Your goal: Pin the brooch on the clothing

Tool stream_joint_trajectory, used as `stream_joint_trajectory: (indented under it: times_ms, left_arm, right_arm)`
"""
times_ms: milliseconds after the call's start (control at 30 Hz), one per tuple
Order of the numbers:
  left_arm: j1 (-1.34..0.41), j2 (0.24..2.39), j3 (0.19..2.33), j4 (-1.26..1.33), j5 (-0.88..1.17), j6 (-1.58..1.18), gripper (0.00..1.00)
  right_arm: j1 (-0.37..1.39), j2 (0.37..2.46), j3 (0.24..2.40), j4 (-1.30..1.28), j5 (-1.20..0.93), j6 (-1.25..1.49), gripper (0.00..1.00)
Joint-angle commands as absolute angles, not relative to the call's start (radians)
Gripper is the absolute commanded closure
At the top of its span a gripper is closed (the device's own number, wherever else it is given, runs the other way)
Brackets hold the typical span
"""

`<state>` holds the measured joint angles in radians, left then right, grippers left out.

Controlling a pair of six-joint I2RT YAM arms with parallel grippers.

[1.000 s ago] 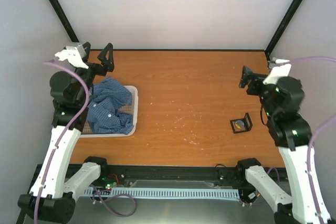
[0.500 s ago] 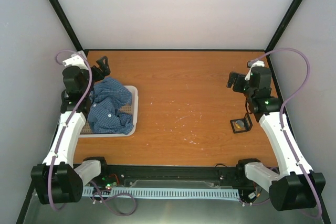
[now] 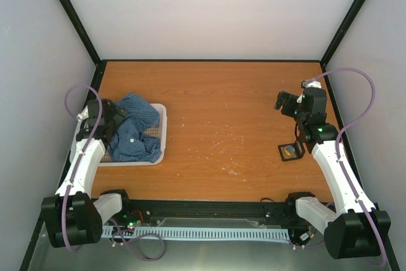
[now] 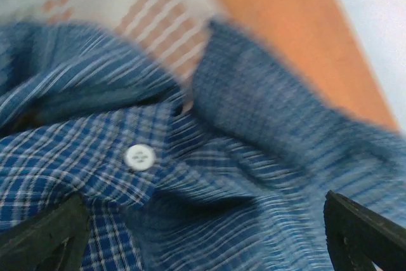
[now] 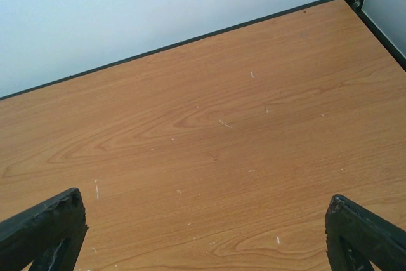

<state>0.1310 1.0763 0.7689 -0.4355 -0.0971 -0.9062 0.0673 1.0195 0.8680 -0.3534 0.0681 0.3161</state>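
My left gripper lowers its open fingers astride the shirt's fold by the white button (image 4: pixel 139 157) below it and closes next, since the fold runs between them.
The clothing (image 3: pixel 134 130), a crumpled blue checked shirt, lies heaped in a white tray (image 3: pixel 162 132) at the table's left. My left gripper (image 3: pixel 113 117) hangs open just over the shirt's left side. In the left wrist view the cloth (image 4: pixel 254 131) fills most of the frame, with a white button (image 4: pixel 139 157) between the spread fingertips (image 4: pixel 44 236). The brooch (image 3: pixel 290 151), a small golden-brown speck, sits in an open black box (image 3: pixel 292 150) at the right. My right gripper (image 3: pixel 281 101) is open above bare table behind the box, nothing between its fingers (image 5: pixel 365 236).
The tray's floor shows a brown striped pattern (image 4: pixel 158 23) beside the shirt. Black frame posts (image 3: pixel 346 20) rise at the back corners, and white walls close the sides. Bare wooden tabletop (image 3: pixel 222 112) lies between tray and box.
Both arms have folded down lower. The left gripper came from the back left corner toward me onto the shirt. The right gripper shifted slightly left and toward the box.
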Motion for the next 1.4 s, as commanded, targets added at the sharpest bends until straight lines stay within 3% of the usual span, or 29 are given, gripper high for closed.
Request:
stream_joint_trajectory:
  times_ms: [0, 267, 367, 467, 767, 900, 1133, 1367]
  left_arm:
    - [0.143, 1.054, 0.708, -0.605, -0.136, -1.107, 0.0]
    - [0.149, 1.325, 0.685, -0.478, 0.018, -1.137, 0.03]
    - [0.156, 1.473, 0.751, -0.437, 0.06, -1.084, 0.18]
    - [0.166, 1.578, 0.791, -0.36, 0.129, -1.046, 0.43]
    - [0.179, 1.863, 1.156, -0.246, 0.172, -0.889, 0.79]
    - [0.188, 2.017, 1.442, -0.252, 0.194, -0.773, 0.85]
    - [0.208, 2.302, 1.891, -0.172, 0.489, -0.793, 0.97]
    - [0.209, 2.335, 2.176, -0.213, 0.601, -0.788, 0.99]
  right_arm:
    - [0.056, 0.994, 0.856, -0.312, 0.08, 0.357, 0.0]
    - [0.054, 0.998, 0.846, -0.33, 0.089, 0.392, 0.0]
    - [0.053, 0.988, 0.845, -0.342, 0.099, 0.395, 0.0]
    - [0.051, 0.973, 0.838, -0.342, 0.092, 0.403, 0.0]
    - [0.049, 0.968, 0.832, -0.352, 0.076, 0.421, 0.0]
    - [0.05, 0.952, 0.832, -0.363, 0.079, 0.422, 0.0]
    - [0.049, 0.937, 0.859, -0.376, 0.063, 0.426, 0.0]
    - [0.049, 0.918, 0.883, -0.408, 0.054, 0.419, 0.0]
